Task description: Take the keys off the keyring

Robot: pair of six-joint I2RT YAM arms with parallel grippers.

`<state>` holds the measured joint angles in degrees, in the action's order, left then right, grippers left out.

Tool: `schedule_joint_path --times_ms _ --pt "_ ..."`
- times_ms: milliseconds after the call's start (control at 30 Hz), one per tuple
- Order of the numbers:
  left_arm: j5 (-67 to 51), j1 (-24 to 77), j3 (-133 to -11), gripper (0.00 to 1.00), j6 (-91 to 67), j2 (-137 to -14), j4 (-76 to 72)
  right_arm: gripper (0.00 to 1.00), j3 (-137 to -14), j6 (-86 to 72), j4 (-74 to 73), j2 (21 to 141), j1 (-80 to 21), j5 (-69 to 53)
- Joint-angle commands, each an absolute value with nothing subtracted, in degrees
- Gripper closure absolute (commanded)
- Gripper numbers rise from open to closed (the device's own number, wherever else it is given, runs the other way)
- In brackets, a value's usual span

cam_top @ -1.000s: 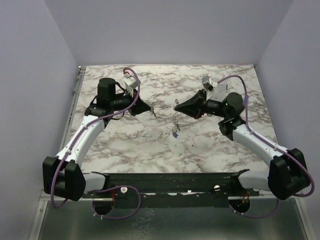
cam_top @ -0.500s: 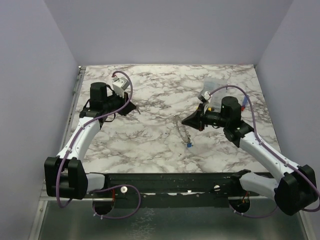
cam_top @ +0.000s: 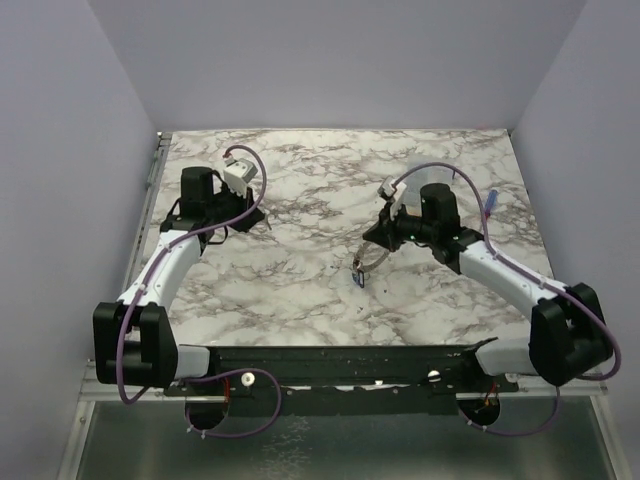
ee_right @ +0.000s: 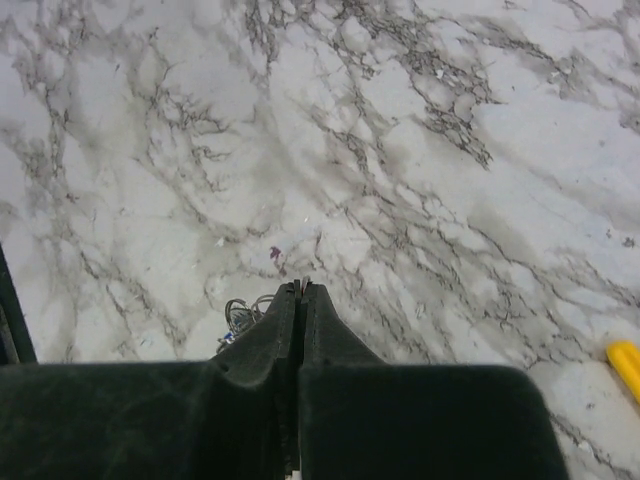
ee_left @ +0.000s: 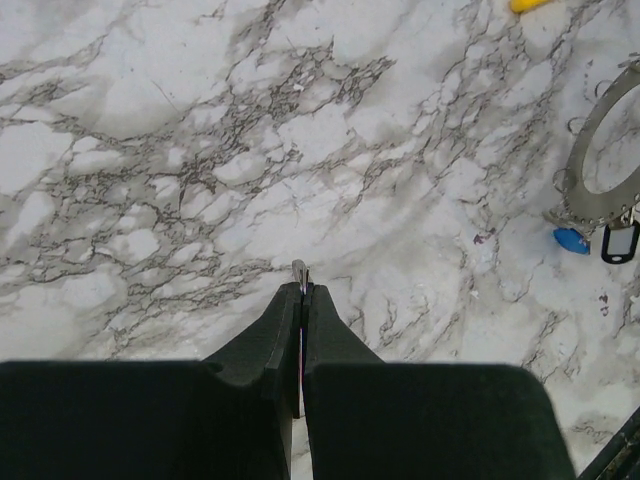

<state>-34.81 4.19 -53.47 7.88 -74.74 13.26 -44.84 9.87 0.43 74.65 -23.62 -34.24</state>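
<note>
The small key is already clear of the grey keyring. My left gripper should next move down toward the bare marble beneath it and open there.
My right gripper is shut on the edge of the grey keyring and holds it over the table's middle. A blue key hangs at the ring's low end. The left wrist view shows the keyring at its right edge, with the blue key and a dark key on it. In the right wrist view my right gripper pinches a thin metal edge, with small wire loops beside it. My left gripper is far to the left and shut on a small key; its metal tip pokes out.
A clear plastic packet lies at the back right, partly behind my right arm. A small yellow thing lies on the marble, at the top of the left wrist view and the right edge of the right wrist view. Purple-grey walls enclose the table.
My left gripper drew back to the left, away from the keyring, still shut. My right arm swung round and carried the keyring slightly towards the near side; the ring hangs lower.
</note>
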Motion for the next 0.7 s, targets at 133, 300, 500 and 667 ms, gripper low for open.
schedule_joint_path --times_ms 133,300,500,667 --pt "-34.98 3.78 -50.74 1.0 16.67 -75.6 20.32 0.99 -49.62 4.23 10.67 89.24 -24.83 -34.76" --pt "-36.62 3.97 -49.46 1.0 28.4 -75.57 27.82 1.0 -51.9 2.0 15.53 96.31 -24.85 -31.85" --pt "-32.65 7.06 -47.63 1.0 40.59 -76.29 34.41 0.8 -54.65 0.69 12.93 101.34 -24.91 -36.03" --pt "-29.79 12.01 -47.03 1.0 41.34 -78.26 34.63 0.55 -55.15 0.18 8.68 99.57 -24.82 -36.93"
